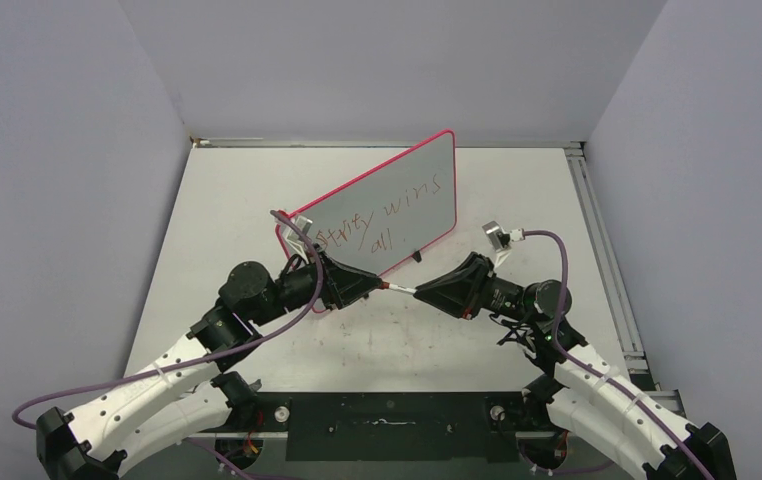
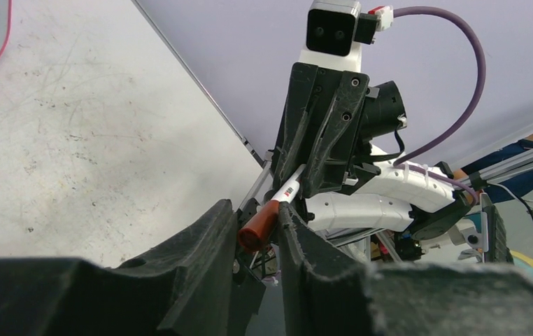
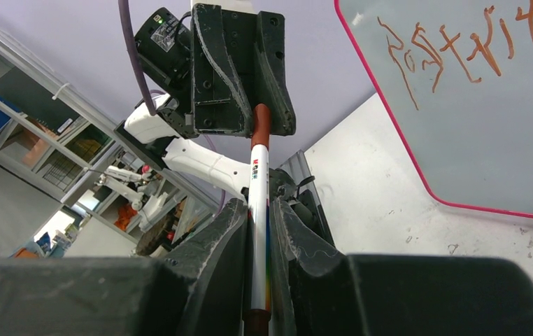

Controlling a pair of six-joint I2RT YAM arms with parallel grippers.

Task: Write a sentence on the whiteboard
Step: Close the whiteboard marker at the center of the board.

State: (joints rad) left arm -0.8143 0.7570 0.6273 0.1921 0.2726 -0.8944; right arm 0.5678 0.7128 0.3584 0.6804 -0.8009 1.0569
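Observation:
The sentence [image 1: 382,215] is already written, so my right gripper should next move the capped marker down onto the bare tabletop below it, before the whiteboard, and let go.
The whiteboard [image 1: 427,165], pale with a red-pink rim, stands tilted on the table behind both grippers. The sentence [image 1: 382,215], a dark-red scrawl ending in "wins all", is on it in two lines. The board [image 3: 473,147] and part of the writing [image 3: 459,49] also show in the right wrist view. A white marker [image 1: 400,289] spans between the grippers. My left gripper [image 1: 372,283] is shut on its red cap [image 2: 258,225]. My right gripper [image 1: 427,292] is shut on the barrel [image 3: 257,203]. The cap [image 3: 261,126] sits on the barrel's end.
A metal rail [image 1: 597,230] runs along the table's right edge. Grey walls close in the back and both sides. The black base plate [image 1: 387,420] lies at the near edge between the arms. Purple cables [image 1: 557,250] loop from both wrists.

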